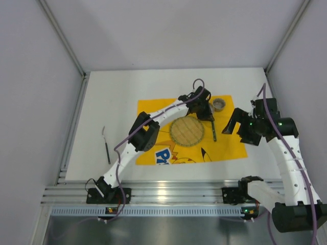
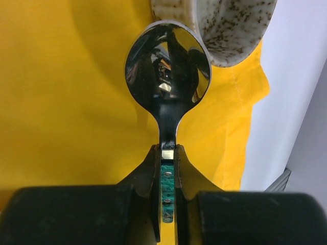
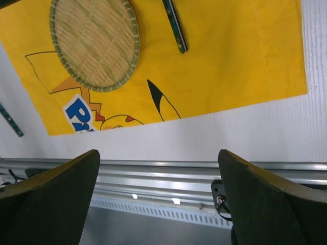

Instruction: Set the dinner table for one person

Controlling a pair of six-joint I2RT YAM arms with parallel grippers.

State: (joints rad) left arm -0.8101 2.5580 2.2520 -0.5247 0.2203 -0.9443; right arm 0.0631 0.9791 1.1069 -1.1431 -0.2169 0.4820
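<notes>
The left gripper draws back next and lowers the spoon onto the open cloth [image 1: 153,109] beside the mat, because the spoon's bowl crowds the cup [image 1: 219,104].
On the white dinner table [image 1: 112,97] lies a yellow cartoon-printed cloth [image 1: 153,109]. A round woven mat [image 1: 187,131] sits at its middle, and a speckled cup [image 1: 219,104] stands near its far right corner. My left gripper [image 1: 206,111] is shut on a spoon [image 2: 167,71] at the neck. The shiny bowl of the spoon points at the cup [image 2: 230,25], and its dark green handle [image 1: 213,131] trails back low over the cloth. My right gripper [image 1: 232,122] hangs open and empty above the cloth's right edge.
A second utensil [image 1: 106,145] with a dark handle lies on the bare table left of the cloth. An aluminium rail [image 1: 163,193] runs along the near edge. Grey walls close in the sides and back.
</notes>
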